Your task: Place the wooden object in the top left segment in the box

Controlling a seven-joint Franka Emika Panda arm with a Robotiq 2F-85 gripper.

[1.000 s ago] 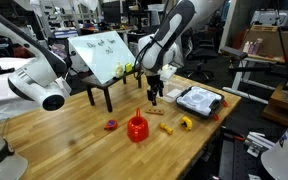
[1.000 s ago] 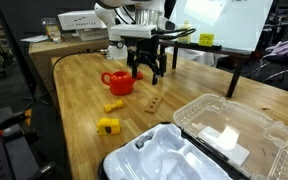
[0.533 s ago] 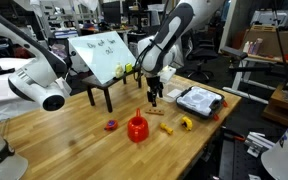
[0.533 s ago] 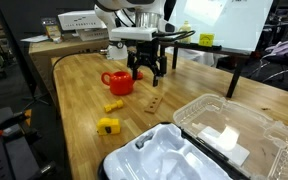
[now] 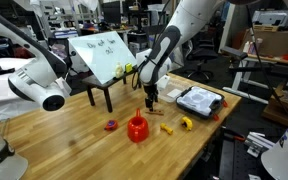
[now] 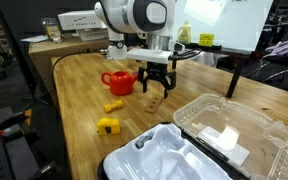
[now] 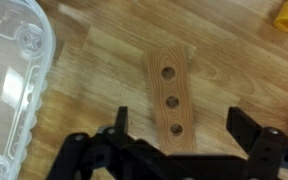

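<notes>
My gripper's open fingers are already on either side of the wooden object. Next they will go straight down around the long sides of the wooden object [image 6: 155, 104] [image 7: 175, 128].
The wooden object [image 7: 170, 100] is a flat tan block with three holes. It lies on the table straight below my gripper [image 7: 181, 128]. The jaws are open and empty, one finger on each side of the block, not touching it. In both exterior views the gripper [image 5: 150, 99] [image 6: 156, 90] hangs low over the block [image 5: 154, 112] [image 6: 155, 103]. The box [image 5: 199, 99] with a dark rim stands open near the table's edge, and shows close up as a pale interior [image 6: 169, 160].
A red pot with a handle [image 5: 136, 128] [image 6: 119, 82] stands beside the gripper. Small yellow pieces [image 6: 113, 105] [image 6: 107, 126] [image 5: 185, 123] and a purple-red piece [image 5: 111, 125] lie on the table. A clear plastic tray [image 6: 229, 125] [image 7: 14, 80] lies next to the box. A small black table with a white board [image 5: 102, 52] stands behind.
The arm has swung over and come down, so the open gripper now straddles the wooden block. The block and the other objects have not moved.
</notes>
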